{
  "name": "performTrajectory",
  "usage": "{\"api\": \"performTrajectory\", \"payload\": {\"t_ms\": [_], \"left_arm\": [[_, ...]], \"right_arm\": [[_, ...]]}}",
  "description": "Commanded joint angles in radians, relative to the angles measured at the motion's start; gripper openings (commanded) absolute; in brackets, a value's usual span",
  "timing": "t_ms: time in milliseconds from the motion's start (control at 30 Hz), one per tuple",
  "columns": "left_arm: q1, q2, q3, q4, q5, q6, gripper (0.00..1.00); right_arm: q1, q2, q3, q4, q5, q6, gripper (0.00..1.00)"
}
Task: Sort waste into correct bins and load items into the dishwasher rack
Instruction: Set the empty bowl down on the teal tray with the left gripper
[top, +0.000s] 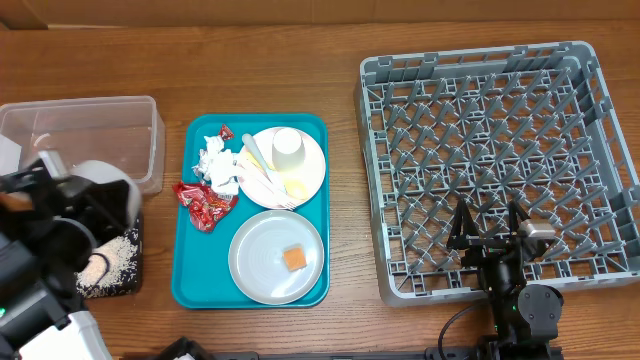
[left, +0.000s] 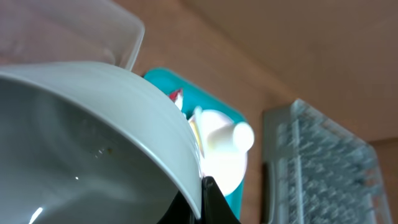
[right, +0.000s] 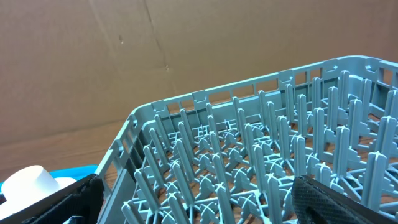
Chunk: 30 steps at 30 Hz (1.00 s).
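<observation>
My left gripper moves toward the plates and down onto the teal tray's near corner (top: 202, 268) beside the black tray (top: 112, 286) next to release the bowl, because that spot is bare.
My left gripper (top: 100, 208) is shut on the rim of a white bowl (top: 105, 180), held tilted over the black tray (top: 112, 286), where white rice (top: 120, 256) lies. In the left wrist view the bowl (left: 93, 137) fills the left half of the frame, with the fingers (left: 208, 199) on its rim. The clear tub (top: 90, 128) stands behind. A white napkin (top: 218, 166) and red wrappers (top: 205, 203) lie on the teal tray. An orange cube (top: 294, 258) sits on a plate (top: 262, 270). A cup (top: 287, 148) and utensils (top: 262, 172) rest on the other plate (top: 310, 165). My right gripper (top: 487, 232) is open and empty over the grey rack (top: 480, 120), near its front edge.
The teal serving tray (top: 185, 270) lies between the bins and the rack. In the right wrist view the rack's pegs (right: 261, 155) stand between the open fingers (right: 199, 205), and the cup (right: 28, 180) shows at the far left. A cardboard wall stands behind the table.
</observation>
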<state>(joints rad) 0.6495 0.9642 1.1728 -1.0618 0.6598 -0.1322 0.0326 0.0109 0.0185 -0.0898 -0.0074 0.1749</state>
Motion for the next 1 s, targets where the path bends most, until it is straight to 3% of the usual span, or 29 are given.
{"api": "performTrajectory", "payload": {"t_ms": [0,233,300,600,967], "left_arm": [[-0.162,0.029,0.016,-0.098,-0.302,-0.014,0.04],[-0.393,0.137,0.008,-0.267,-0.354,-0.043,0.04],[-0.441,0.183,0.001,-0.278,-0.406,-0.099,0.04],[-0.546,0.392,-0.043,-0.269,-0.420,-0.172,0.04],[-0.624,0.471,-0.047,-0.256,-0.551,-0.250,0.04]], "right_arm": [[-0.006,-0.008,-0.010,0.006,0.006,-0.008,1.00],[-0.006,-0.008,-0.010,0.006,0.006,-0.008,1.00],[-0.006,-0.008,-0.010,0.006,0.006,-0.008,1.00],[-0.006,-0.008,-0.010,0.006,0.006,-0.008,1.00],[-0.006,-0.008,-0.010,0.006,0.006,-0.008,1.00]]}}
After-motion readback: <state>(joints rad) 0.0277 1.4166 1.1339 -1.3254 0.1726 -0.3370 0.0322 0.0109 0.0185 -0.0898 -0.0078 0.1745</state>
